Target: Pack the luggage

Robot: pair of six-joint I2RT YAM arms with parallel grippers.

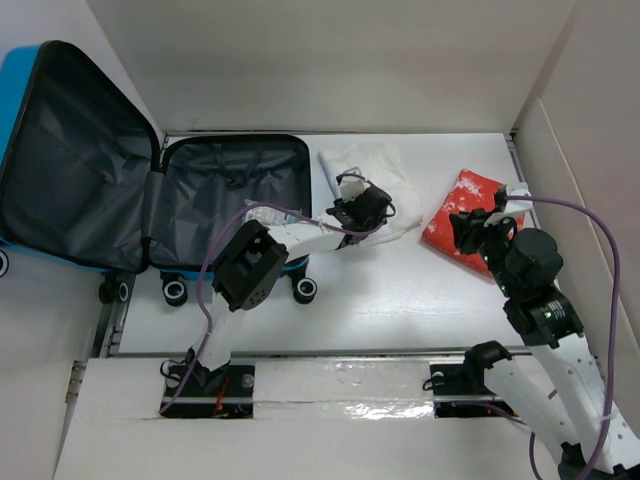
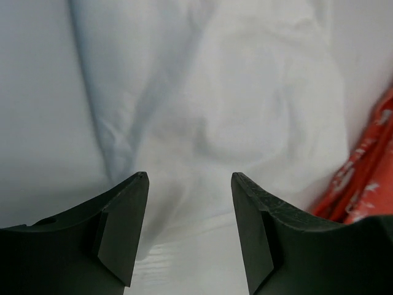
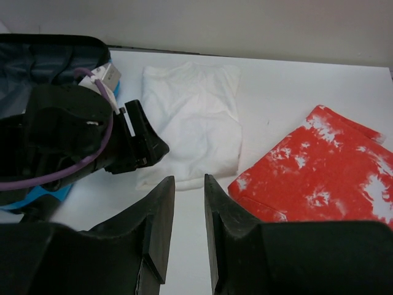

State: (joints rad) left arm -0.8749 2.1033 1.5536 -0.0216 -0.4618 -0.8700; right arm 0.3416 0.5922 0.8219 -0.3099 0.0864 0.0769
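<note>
The white garment's near corner is by the luggage. My left gripper will move down to it next.
The luggage [image 1: 215, 180] lies open at the far left, blue shell outside, dark grey lining inside; its lid [image 1: 70, 160] stands up against the wall. A folded white garment [image 1: 385, 175] lies just right of it. My left gripper [image 1: 375, 203] hovers over that garment's near edge, open, with nothing between the fingers. In the left wrist view the white garment [image 2: 209, 104] fills the space ahead of the left gripper [image 2: 190, 179]. A folded red-and-white garment [image 1: 462, 205] lies further right. My right gripper [image 1: 468, 224] hovers high above the table, jaws narrowly open and empty.
White walls enclose the table at the back and right. In the right wrist view the left arm [image 3: 80, 138] crosses in front of the luggage [image 3: 43, 58], with the white garment [image 3: 193, 117] and the red garment [image 3: 319, 175] beyond my right gripper [image 3: 189, 179].
</note>
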